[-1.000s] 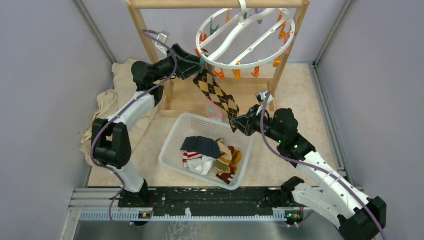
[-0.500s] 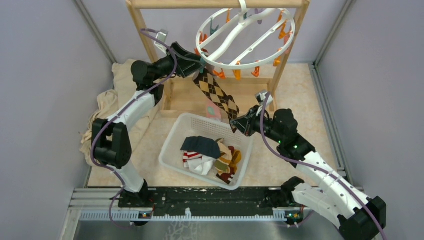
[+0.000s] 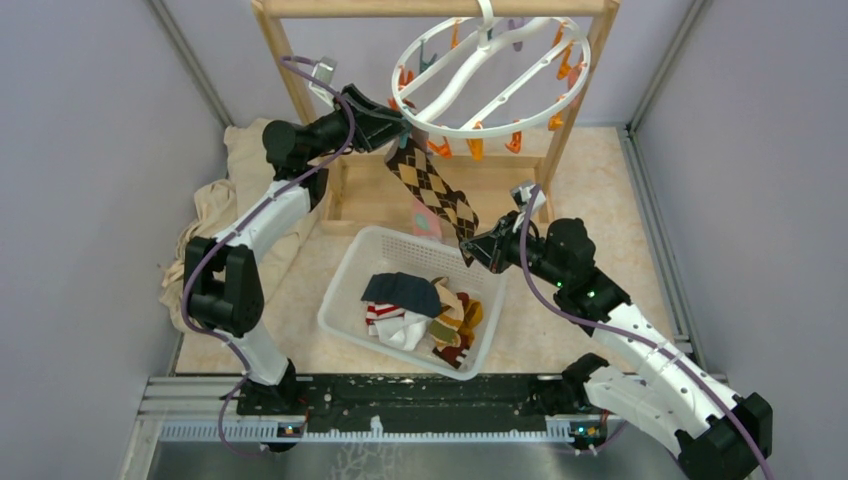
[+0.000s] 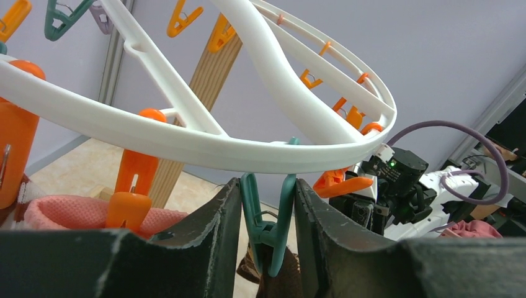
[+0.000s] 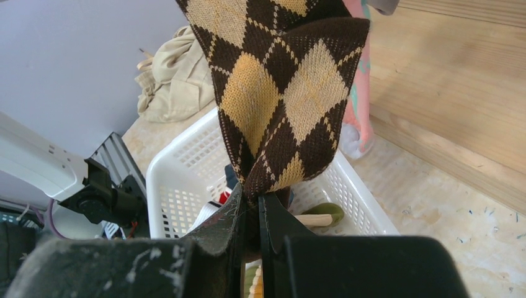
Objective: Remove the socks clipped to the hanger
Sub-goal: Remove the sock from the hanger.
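Observation:
I should next move the sock in my right gripper across to the left in the top view, down to the basket's bare far corner (image 3: 372, 257) (image 5: 205, 158) below, and let go.
The white hanger ring (image 3: 500, 100) hangs tilted from the wooden frame; it also shows in the left wrist view (image 4: 205, 139). A brown argyle sock (image 3: 432, 185) hangs from a teal clip (image 4: 270, 220) on the ring's left side. My left gripper (image 3: 398, 125) has a finger on each side of that clip's handles, touching them. My right gripper (image 3: 470, 247) is shut on the sock's lower end (image 5: 273, 105) and holds it taut above the basket. A pink sock (image 3: 425, 217) hangs behind it, also clipped.
A white perforated basket (image 3: 350, 285) below holds several loose socks. The wooden frame (image 3: 290, 70) stands at the back, with its base tray (image 3: 370, 195) under the ring. A beige cloth (image 3: 215, 205) lies at the left. Several orange clips (image 3: 475, 148) dangle from the ring.
My left gripper has moved slightly right and up onto the teal clip. The right gripper and the sock have hardly moved.

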Robot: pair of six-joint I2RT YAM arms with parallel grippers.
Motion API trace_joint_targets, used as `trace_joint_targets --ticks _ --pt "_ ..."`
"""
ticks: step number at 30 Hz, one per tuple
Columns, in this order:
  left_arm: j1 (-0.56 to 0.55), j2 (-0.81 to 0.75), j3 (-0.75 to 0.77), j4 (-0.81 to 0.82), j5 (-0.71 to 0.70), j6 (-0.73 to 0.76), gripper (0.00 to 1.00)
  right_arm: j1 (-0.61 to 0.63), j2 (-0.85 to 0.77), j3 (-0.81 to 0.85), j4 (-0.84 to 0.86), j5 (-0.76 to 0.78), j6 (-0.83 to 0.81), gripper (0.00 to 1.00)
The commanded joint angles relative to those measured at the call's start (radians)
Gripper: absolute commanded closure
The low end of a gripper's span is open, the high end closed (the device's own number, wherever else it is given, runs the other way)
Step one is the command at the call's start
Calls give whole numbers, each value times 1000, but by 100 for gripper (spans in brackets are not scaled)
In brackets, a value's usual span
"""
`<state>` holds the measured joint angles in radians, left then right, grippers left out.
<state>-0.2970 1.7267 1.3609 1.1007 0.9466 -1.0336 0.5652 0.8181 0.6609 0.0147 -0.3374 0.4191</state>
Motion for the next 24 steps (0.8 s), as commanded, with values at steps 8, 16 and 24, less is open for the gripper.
trace_joint_targets --ticks 8,16,24 --pt "-7 6 38 3 4 46 88 -16 -7 -2 65 1 -13 100" --pt "-7 -7 46 -48 -3 72 100 -19 -1 10 64 -17 -9 100" --pt "-7 -29 38 -113 -2 104 100 -18 -3 69 25 -162 1 100"
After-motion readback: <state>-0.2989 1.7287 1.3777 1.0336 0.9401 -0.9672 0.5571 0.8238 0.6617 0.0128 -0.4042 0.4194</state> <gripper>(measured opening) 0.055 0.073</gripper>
